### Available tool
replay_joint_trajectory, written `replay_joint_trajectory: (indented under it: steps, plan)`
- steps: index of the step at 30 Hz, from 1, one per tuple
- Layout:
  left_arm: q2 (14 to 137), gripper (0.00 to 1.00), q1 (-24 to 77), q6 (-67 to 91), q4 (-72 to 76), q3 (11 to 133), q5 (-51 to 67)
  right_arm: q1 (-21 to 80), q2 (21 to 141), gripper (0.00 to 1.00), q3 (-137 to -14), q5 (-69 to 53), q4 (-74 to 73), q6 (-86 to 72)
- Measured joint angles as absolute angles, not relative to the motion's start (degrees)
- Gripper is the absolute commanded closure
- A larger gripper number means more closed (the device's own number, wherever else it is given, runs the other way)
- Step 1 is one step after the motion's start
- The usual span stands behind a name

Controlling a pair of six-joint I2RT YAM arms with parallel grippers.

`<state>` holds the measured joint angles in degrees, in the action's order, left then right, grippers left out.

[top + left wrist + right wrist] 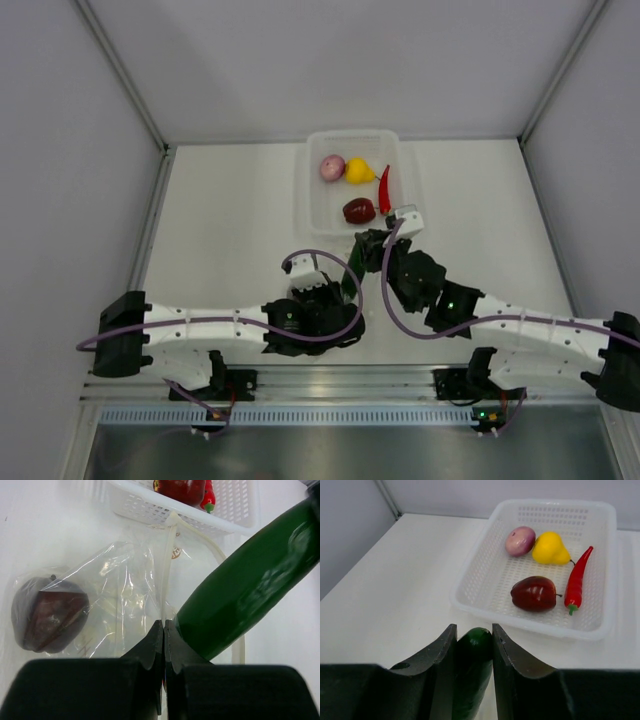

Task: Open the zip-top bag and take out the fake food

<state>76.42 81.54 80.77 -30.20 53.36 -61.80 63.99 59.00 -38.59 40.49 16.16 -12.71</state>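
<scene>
Next, my right gripper releases the cucumber [474,647] outward past the basket's near rim, in the gap between apple and chili, since the basket holds other food.
The see-through zip-top bag [120,590] lies crumpled on the table in front of the basket, with a dark purple piece [47,612] still inside it. My left gripper [164,626] is shut on the bag's upper edge; in the top view it [322,290] sits under the arm, hiding the bag. My right gripper [474,635] is shut on the green cucumber [474,647], held tilted just right of the bag's mouth [250,585]. In the top view the right gripper [365,248] holds it [352,278] just short of the basket.
The white mesh basket [600,625] stands at the back centre [310,200]. It holds a pinkish onion [520,540], a yellow pear [549,548], a dark red apple [534,593] and a red chili [577,580]. Grey walls close in the table on both sides.
</scene>
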Motion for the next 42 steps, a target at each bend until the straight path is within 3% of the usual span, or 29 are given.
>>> replay_joint_trajectory:
  steps: [8, 15, 23, 32, 33, 34, 42]
  plan:
    - [76.38, 1.00, 81.34, 80.79, -30.20, 53.32, -61.80, 57.21, 58.92, 1.00, -46.78, 38.15, 14.41, -9.82]
    - [75.48, 1.00, 81.03, 80.73, -30.24, 52.64, -61.73, 44.16, 62.78, 1.00, -57.58, 31.75, 12.16, -6.61]
    - [71.44, 1.00, 81.01, 78.72, -30.26, 52.58, -61.32, 28.16, 82.50, 1.00, -67.79, 21.87, 12.21, -0.99]
    - [69.28, 1.00, 80.99, 76.44, -30.26, 52.53, -61.10, 26.33, 101.25, 0.99, -79.77, 15.68, 9.89, 8.01]
    - [69.21, 1.00, 80.99, 76.27, -30.26, 52.53, -60.99, 26.33, 102.96, 0.94, -81.28, 15.11, 9.80, 8.56]
    - [69.08, 1.00, 80.97, 76.03, -30.26, 52.53, -60.86, 26.35, 104.53, 0.76, -82.63, 14.83, 9.80, 9.02]
    - [65.41, 1.00, 80.99, 72.27, -30.30, 52.58, -58.72, 26.83, 111.00, 0.36, -86.02, 15.25, 6.79, 11.05]
